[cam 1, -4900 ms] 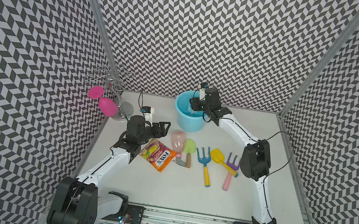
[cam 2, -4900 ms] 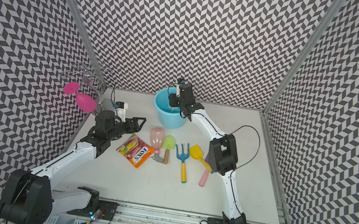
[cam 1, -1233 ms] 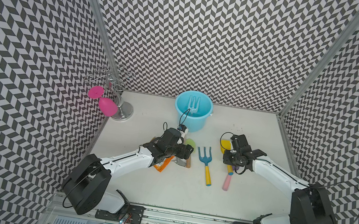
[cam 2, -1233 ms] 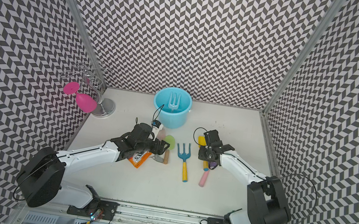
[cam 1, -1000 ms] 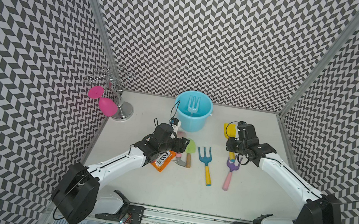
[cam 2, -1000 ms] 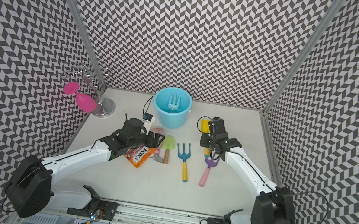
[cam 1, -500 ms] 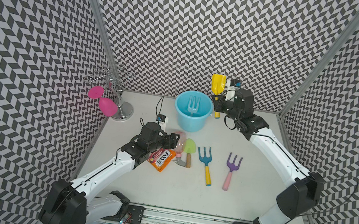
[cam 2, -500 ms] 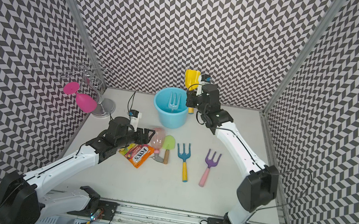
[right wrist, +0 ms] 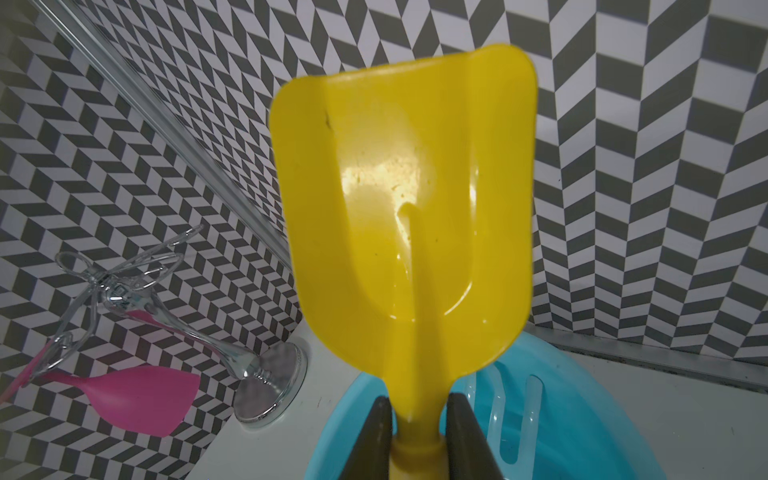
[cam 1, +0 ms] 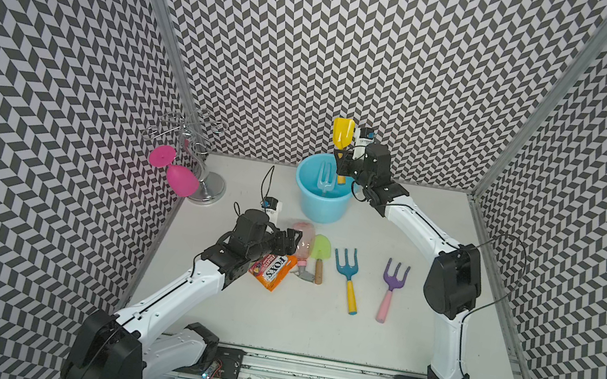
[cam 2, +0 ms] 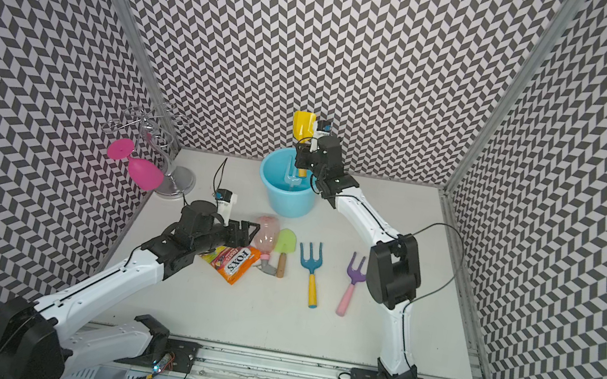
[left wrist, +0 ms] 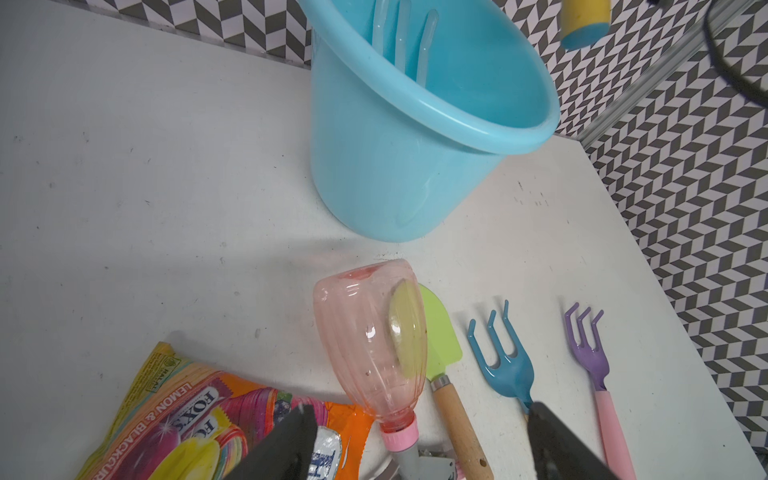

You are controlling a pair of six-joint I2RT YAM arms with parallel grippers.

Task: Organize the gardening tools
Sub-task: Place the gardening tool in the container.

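The right gripper moves down toward the bucket's opening (cam 1: 316,179) (right wrist: 553,444) below it next, the yellow trowel's handle pointing down, and releases the trowel's neck beside the light blue fork.
My right gripper (cam 1: 343,162) is shut on the neck of the yellow trowel (right wrist: 407,199), holding it upright, blade up, over the right rim of the light blue bucket (cam 1: 322,206). A light blue fork (cam 1: 326,173) stands inside the bucket. On the table lie the pink spray bottle (left wrist: 374,340), a green trowel (cam 1: 321,247) with a brown handle, a teal fork (cam 1: 346,265) and a purple fork (cam 1: 393,281). My left gripper (left wrist: 419,411) is open, low over the bottle's neck, with nothing held between its fingers.
An orange FOX'S candy bag (cam 1: 272,274) lies under my left gripper, touching the spray bottle's nozzle. A metal glass stand (cam 1: 197,157) with a pink wine glass (cam 1: 181,179) is at the back left. Patterned walls close in three sides.
My right arm has lifted the yellow trowel off the table and carried it up over the bucket. My left gripper has drawn back to the left from the bottle, still open.
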